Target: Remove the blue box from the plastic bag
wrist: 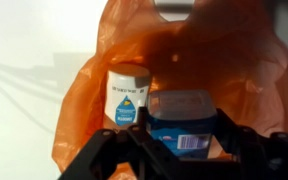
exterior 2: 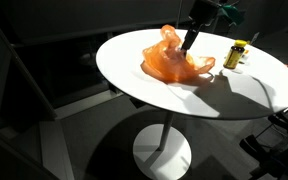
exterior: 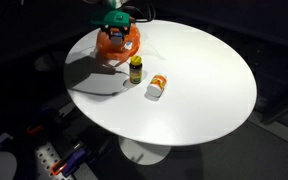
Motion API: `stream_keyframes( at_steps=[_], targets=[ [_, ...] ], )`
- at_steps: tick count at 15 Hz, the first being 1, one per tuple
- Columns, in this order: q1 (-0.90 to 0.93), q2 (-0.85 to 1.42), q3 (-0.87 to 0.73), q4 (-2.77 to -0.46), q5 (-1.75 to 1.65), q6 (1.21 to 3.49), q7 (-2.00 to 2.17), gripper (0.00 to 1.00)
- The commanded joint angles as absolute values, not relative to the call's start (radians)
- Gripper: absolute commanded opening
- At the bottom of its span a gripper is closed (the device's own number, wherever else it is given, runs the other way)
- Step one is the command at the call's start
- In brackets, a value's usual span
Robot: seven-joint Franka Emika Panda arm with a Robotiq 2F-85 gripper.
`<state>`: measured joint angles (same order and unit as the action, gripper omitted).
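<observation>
The robot needs to lift its gripper from the bag (exterior: 117,47), move across to the yellow-capped bottle and come down to let go of the box on the tabletop beside the bottle, as that spot is bare.
An orange plastic bag (exterior: 117,47) lies crumpled at the far side of the round white table; it shows in both exterior views (exterior 2: 174,64). In the wrist view the bag (wrist: 229,60) is open, with a blue box (wrist: 182,104) and a white bottle (wrist: 127,95) inside. My gripper (wrist: 182,118) reaches down into the bag (exterior 2: 189,40), and its two black fingers press against the left and right sides of the blue box. The blue box is held up off the bottom of the bag.
A dark bottle with a yellow cap (exterior: 136,68) (exterior 2: 236,55) stands next to the bag. A small orange-and-white bottle (exterior: 157,87) lies on its side nearby. The white table (exterior: 209,95) (exterior 2: 184,105) has a rounded edge. A perforated metal plate is beside the table.
</observation>
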<state>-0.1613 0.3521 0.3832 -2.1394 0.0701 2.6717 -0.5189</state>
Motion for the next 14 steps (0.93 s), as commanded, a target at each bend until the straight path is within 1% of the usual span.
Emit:
stream_keyframes(
  at_steps=[1, 7, 14],
  targets=[
    [-0.121, 0.28, 0.321, -2.137, 0.088, 2.543, -0.522, 0.41],
    [-0.082, 0.217, 0.229, -2.137, 0.095, 2.467, -0.519, 0.41],
    [-0.076, 0.193, 0.119, -2.153, 0.064, 2.506, -0.445, 0.41]
  ],
)
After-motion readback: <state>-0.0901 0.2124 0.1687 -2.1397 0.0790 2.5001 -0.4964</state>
